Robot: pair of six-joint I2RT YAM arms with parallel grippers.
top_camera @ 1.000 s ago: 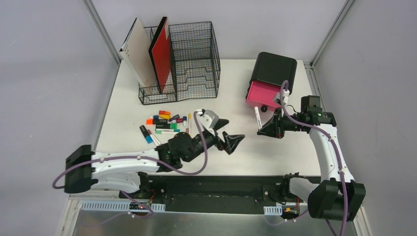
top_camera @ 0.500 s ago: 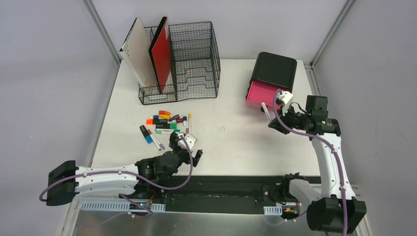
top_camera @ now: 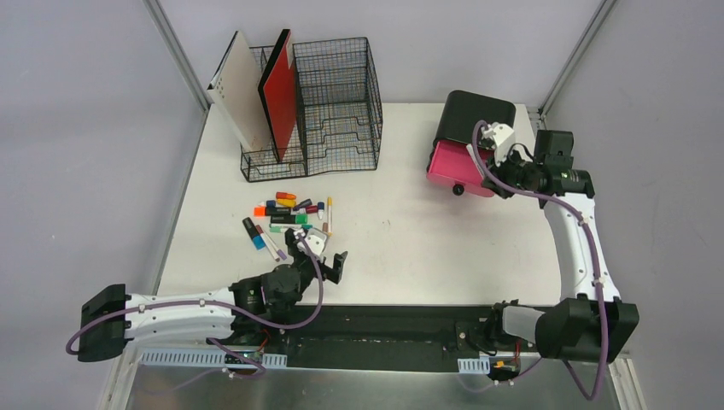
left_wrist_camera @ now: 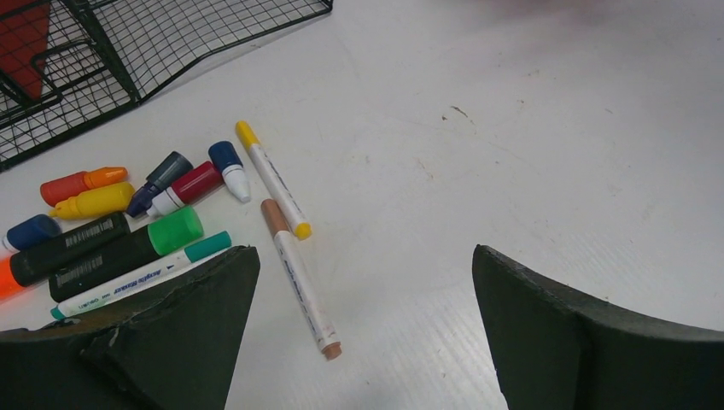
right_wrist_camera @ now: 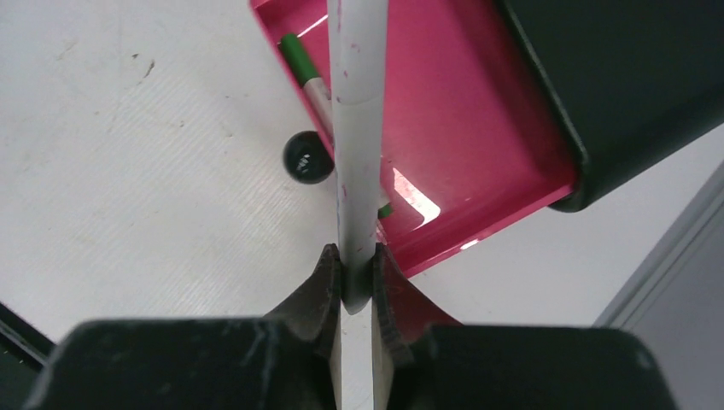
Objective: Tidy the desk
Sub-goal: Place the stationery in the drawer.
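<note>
My right gripper needs to move outward next, toward the black box, over the drawer point(top_camera: 459, 162) point(right_wrist_camera: 446, 118), because the gripped end of the white marker sticks out past the drawer's rim.
The white desk point(top_camera: 410, 248) holds a pile of coloured markers point(top_camera: 286, 213) at centre left. My left gripper point(top_camera: 318, 256) is open and empty, low over the desk just near the pile. In the left wrist view a brown-capped white marker point(left_wrist_camera: 299, 278) lies between its spread fingers point(left_wrist_camera: 363, 256), closer to the left one. My right gripper point(top_camera: 493, 175) is shut on a white marker point(right_wrist_camera: 359, 128) and holds it over the open pink drawer point(right_wrist_camera: 461, 128) of the black box point(top_camera: 474, 120). A green marker point(right_wrist_camera: 306, 73) lies in the drawer.
A black wire-mesh organizer point(top_camera: 337, 102) with a red and a white board stands at the back left. The drawer's black knob point(top_camera: 458, 189) faces the desk's middle. A yellow-capped marker point(left_wrist_camera: 273, 181) and other markers lie ahead of the left fingers.
My right gripper has carried the white marker from above the desk back to over the pink drawer. My left arm has pulled back from the desk's middle to the marker pile.
</note>
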